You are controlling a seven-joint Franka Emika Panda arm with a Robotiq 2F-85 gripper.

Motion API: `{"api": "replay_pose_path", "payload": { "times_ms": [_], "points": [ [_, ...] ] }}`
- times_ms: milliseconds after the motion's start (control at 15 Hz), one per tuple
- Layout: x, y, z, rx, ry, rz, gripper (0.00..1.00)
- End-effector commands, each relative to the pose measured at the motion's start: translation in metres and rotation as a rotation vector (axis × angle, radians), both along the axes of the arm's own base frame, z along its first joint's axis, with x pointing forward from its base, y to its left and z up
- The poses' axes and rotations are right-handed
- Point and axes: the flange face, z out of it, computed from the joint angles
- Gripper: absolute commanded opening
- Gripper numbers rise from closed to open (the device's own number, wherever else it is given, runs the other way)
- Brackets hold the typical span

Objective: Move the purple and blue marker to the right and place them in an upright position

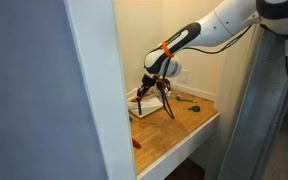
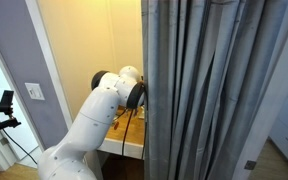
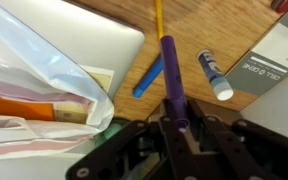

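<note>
My gripper turns and carries the purple marker away from the white flat box next. Then it lowers it onto the bare wood and releases it, since that patch lies clear.
In the wrist view my gripper (image 3: pixel 174 125) is shut on the purple marker (image 3: pixel 171 75), which sticks out forward from between the fingers over the wooden desk. The blue marker (image 3: pixel 149 75) lies flat on the desk just left of it, partly under it. In an exterior view the gripper (image 1: pixel 154 93) hangs low over the desk (image 1: pixel 189 128) near the back wall. In an exterior view the arm (image 2: pixel 104 105) shows, but a grey curtain (image 2: pixel 224 90) hides most of the desk and both markers.
A yellow pencil (image 3: pixel 159 20), a white-capped blue tube (image 3: pixel 214 75) and a grey card (image 3: pixel 269 60) lie near the markers. A plastic bag (image 3: pixel 34 90) and a closed silver laptop (image 3: pixel 74 35) are to the left. A small green item (image 1: pixel 194 104) and a red item (image 1: pixel 136 143) lie on the desk.
</note>
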Motion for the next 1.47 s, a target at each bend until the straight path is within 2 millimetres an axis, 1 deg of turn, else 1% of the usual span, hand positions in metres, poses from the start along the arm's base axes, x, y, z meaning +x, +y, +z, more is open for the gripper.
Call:
{"api": "replay_pose_path", "payload": {
  "times_ms": [0,133,333,533,600,667,800,1067,1133,1267,1400],
  "points": [
    [-0.025,-0.034,0.014,-0.057,-0.019,-0.128,0.09],
    [-0.028,-0.050,0.015,-0.059,-0.036,-0.203,0.09],
    [-0.036,-0.073,0.010,-0.028,-0.041,-0.327,0.09],
    [-0.038,-0.098,0.004,0.005,-0.057,-0.501,0.07],
    [-0.040,-0.102,0.002,0.018,-0.062,-0.531,0.07],
    [-0.029,-0.096,-0.003,-0.005,-0.056,-0.455,0.20],
    [-0.031,-0.104,-0.007,0.004,-0.059,-0.497,0.20],
    [-0.033,-0.102,-0.005,0.009,-0.059,-0.508,0.20],
    [-0.033,-0.102,-0.004,0.010,-0.060,-0.508,0.05],
    [-0.024,-0.108,-0.003,0.012,-0.076,-0.556,0.06],
    [-0.014,-0.123,0.001,0.018,-0.112,-0.640,0.06]
  ]
}}
